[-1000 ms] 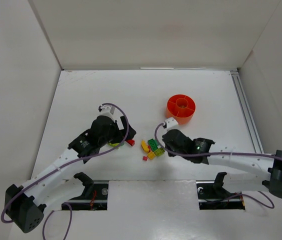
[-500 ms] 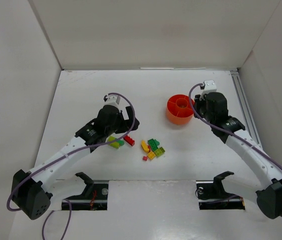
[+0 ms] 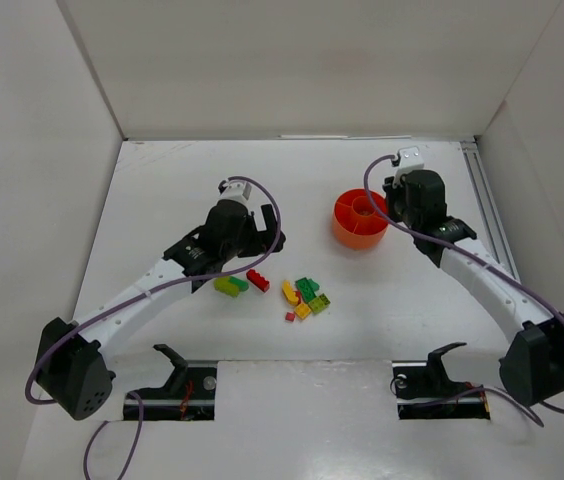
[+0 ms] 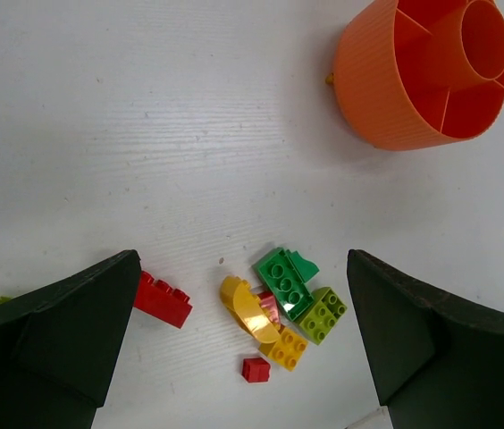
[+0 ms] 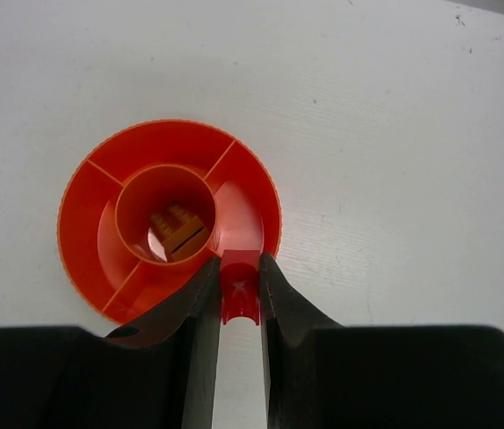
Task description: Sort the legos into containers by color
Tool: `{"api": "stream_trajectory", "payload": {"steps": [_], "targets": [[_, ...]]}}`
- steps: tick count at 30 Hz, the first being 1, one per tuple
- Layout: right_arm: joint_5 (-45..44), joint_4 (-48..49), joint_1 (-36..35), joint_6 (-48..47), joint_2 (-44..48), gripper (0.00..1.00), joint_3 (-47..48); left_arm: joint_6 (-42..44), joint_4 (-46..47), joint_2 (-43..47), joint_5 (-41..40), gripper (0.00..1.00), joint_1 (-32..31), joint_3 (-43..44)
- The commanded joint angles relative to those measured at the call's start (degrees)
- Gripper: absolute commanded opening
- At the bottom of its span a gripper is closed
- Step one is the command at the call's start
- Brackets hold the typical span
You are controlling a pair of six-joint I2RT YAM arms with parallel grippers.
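Observation:
My right gripper comes down over the dish's outer section beside the brown lego's cup, inside the dish's rim, next. It then releases the red lego, since that section is empty.
The orange dish stands right of centre; it also shows in the right wrist view and the left wrist view. A brown lego lies in its central cup. My right gripper is shut on a red lego, held over the dish's near rim. My left gripper is open and empty above a cluster: green, lime, yellow and small red legos. A red lego lies by the left finger. In the top view the cluster is at centre.
A lime and green lego pair lies left of the red lego. White walls enclose the table; a rail runs along the right edge.
My right gripper has moved from the cluster up to the dish, carrying the red lego. My left gripper has lifted off the left legos and shifted up and right.

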State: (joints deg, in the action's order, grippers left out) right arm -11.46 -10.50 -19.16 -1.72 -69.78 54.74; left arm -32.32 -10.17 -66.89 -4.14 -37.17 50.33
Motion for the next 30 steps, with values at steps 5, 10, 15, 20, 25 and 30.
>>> {"api": "stream_trajectory", "payload": {"steps": [5,10,15,20,25,30], "targets": [[-3.82,6.99,0.79,-1.45,-5.62,0.0,3.71,1.03,1.91,0.62,-0.34,1.0,-0.27,2.06],[-1.19,8.13,1.84,-2.06,-10.2,0.0,5.55,0.5,1.39,1.15,-0.87,1.0,-0.27,2.06],[-0.66,9.45,1.84,-1.45,-14.06,0.02,6.16,-0.55,0.24,0.62,-2.01,1.0,-0.27,2.06],[1.18,9.45,2.37,-1.45,-14.68,0.09,6.17,-1.08,-0.28,0.1,-2.01,1.0,-0.27,2.06],[0.57,9.97,2.37,-0.31,-15.21,0.25,5.55,-1.08,-0.81,-0.43,-1.49,1.0,-0.27,2.06],[0.57,9.97,2.37,-0.31,-14.16,0.3,5.02,-1.61,-0.81,-0.43,-0.96,1.0,-0.27,2.06]]}}
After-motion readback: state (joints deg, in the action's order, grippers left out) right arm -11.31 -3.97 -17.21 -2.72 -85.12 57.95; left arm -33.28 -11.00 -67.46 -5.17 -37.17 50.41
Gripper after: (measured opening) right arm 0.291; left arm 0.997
